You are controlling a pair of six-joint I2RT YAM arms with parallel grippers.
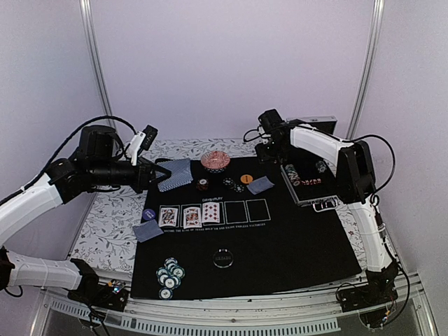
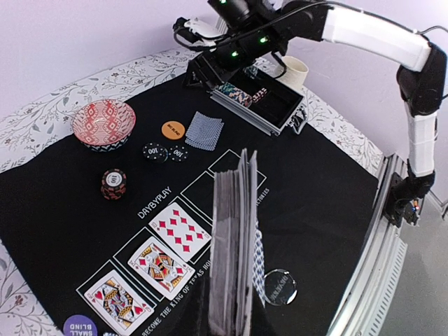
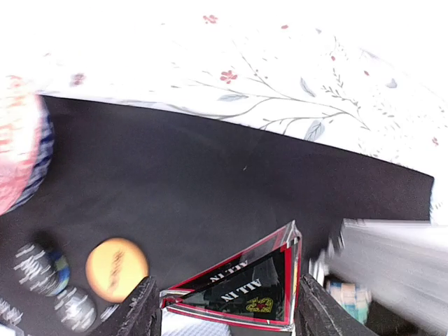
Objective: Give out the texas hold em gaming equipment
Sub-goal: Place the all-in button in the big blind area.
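My right gripper should next lower the black triangle (image 3: 245,290) toward the mat between the orange button and the silver case, where a bare patch shows.
My left gripper (image 1: 161,173) is shut on a deck of blue-grey-backed playing cards (image 2: 235,231), held on edge above the black mat (image 1: 280,241). Three cards lie face up in the mat's first three white rectangles (image 2: 179,231). My right gripper (image 3: 227,302), at the mat's far edge beside the silver case (image 1: 308,183), is shut on a red-edged black triangle (image 3: 245,290) marked ALL IN. An orange button (image 3: 116,269), black chips (image 2: 162,151), a red chip stack (image 2: 113,183) and face-down cards (image 2: 204,131) sit at the far side. Teal chips (image 1: 170,274) lie at the near left.
A red patterned bowl (image 2: 103,124) stands at the mat's far edge. A blue button (image 1: 148,214) and face-down cards (image 1: 148,230) lie at the mat's left edge. A clear round button (image 2: 281,287) lies near the front. A white cup (image 2: 296,69) stands to the right of the case.
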